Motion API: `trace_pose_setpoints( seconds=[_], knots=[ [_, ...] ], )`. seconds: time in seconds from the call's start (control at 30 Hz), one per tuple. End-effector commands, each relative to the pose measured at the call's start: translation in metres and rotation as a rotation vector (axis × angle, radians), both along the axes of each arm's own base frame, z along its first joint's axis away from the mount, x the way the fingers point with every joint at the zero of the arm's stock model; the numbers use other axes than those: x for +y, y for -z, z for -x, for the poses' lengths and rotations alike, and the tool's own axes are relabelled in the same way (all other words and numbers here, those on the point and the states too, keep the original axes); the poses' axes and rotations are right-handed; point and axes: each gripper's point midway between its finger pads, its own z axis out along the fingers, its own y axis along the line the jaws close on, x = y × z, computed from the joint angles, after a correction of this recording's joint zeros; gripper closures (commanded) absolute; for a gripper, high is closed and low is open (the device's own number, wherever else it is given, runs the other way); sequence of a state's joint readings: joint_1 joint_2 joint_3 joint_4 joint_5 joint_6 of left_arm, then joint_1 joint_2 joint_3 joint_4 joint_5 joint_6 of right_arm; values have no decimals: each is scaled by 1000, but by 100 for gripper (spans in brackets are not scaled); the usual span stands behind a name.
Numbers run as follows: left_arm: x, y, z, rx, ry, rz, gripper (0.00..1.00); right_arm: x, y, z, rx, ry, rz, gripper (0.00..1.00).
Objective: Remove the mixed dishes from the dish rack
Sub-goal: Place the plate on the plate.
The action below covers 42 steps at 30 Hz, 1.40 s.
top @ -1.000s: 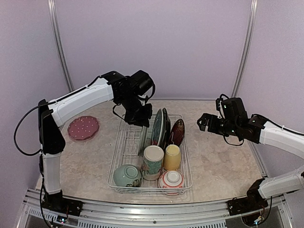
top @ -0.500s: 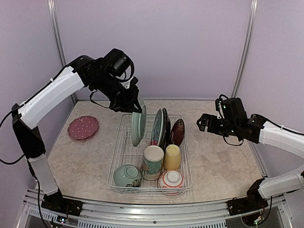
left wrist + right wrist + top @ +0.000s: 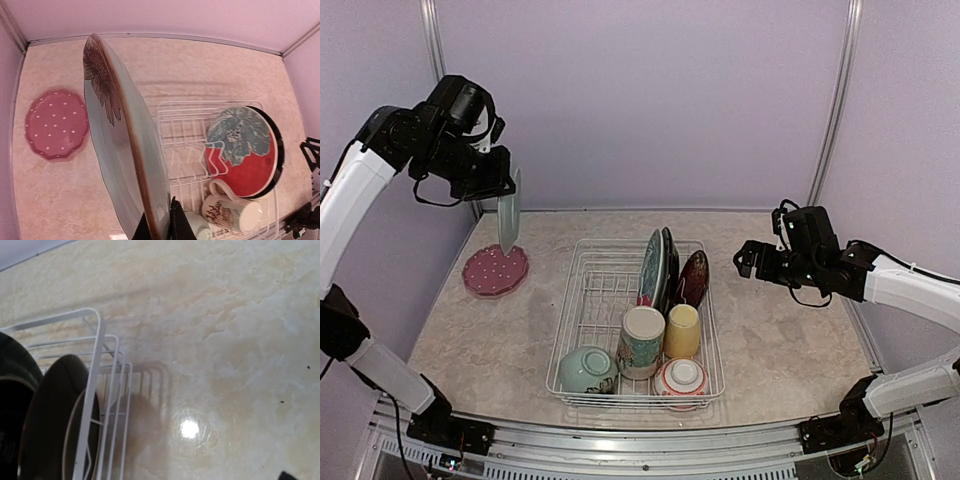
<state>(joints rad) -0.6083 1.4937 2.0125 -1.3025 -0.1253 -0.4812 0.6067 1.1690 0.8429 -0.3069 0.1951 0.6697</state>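
Note:
The pale teal plate is hanging edge-on above the table, so next I should lower my left gripper onto the pink plate and tilt the teal plate flatter to let go of its rim there.
My left gripper is shut on the rim of a pale teal plate with a brown edge. The plate hangs edge-on, high above the table and over the pink dotted plate. The white dish rack holds upright plates, a tall patterned mug, a yellow cup, a pale-green bowl and a red-and-white bowl. My right gripper hovers open and empty just right of the rack's far corner.
The pink plate lies flat on the marble tabletop at the far left, near the wall. The rack's left slots stand bare. In the right wrist view, dark plates lean behind the rack wire.
My left arm has lifted the teal plate out of the rack and swung it up and left, to above the pink plate. The right arm has not moved.

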Motion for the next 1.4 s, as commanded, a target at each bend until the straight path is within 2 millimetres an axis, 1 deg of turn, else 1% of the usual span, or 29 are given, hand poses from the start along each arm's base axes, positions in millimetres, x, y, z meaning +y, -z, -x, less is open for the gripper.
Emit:
trace_pose_setpoints(
  seconds=[0.0,0.07,0.13,0.17,0.2,0.23,0.3,0.37,0.4,0.43,0.47,0.53,0.67,0.87,0.93,1.2,1.33,1.37],
  knots=[
    [71,39,-37,15,-218,-261,100,2,2,0,-1,-9,23,0],
    [91,57,-48,41,-276,-349,100,1,2,0,1,-6,29,0],
    [105,74,-63,64,-317,-442,100,0,3,-1,0,-2,33,0],
    [112,79,-70,66,-337,-480,100,0,3,-1,-1,0,34,0],
    [114,91,-79,89,-340,-512,100,0,3,-1,0,0,34,0],
    [116,96,-85,101,-343,-531,100,0,4,-2,2,-1,35,0],
    [117,117,-100,147,-336,-577,100,1,6,-2,7,-2,35,0],
    [118,132,-112,169,-331,-623,100,1,7,-2,9,1,37,0],
    [120,137,-116,178,-334,-650,100,0,7,-2,8,2,39,0],
    [121,150,-120,210,-329,-689,100,0,8,-2,10,5,39,0],
    [124,156,-122,230,-331,-718,100,0,8,-2,10,5,40,0],
    [126,182,-128,291,-322,-780,100,0,8,-2,10,5,36,0],
    [131,211,-134,349,-317,-841,100,0,10,-2,14,3,40,0],
    [137,235,-140,380,-320,-910,100,3,11,-3,19,-1,38,0],
    [139,246,-142,400,-316,-920,100,4,12,-4,21,-3,37,0],
    [151,270,-149,430,-334,-982,100,9,16,-7,33,-14,28,0],
    [150,284,-149,462,-324,-977,99,10,15,-8,39,-16,33,0],
    [149,286,-149,466,-323,-969,97,11,14,-9,37,-17,31,0]
  ],
)
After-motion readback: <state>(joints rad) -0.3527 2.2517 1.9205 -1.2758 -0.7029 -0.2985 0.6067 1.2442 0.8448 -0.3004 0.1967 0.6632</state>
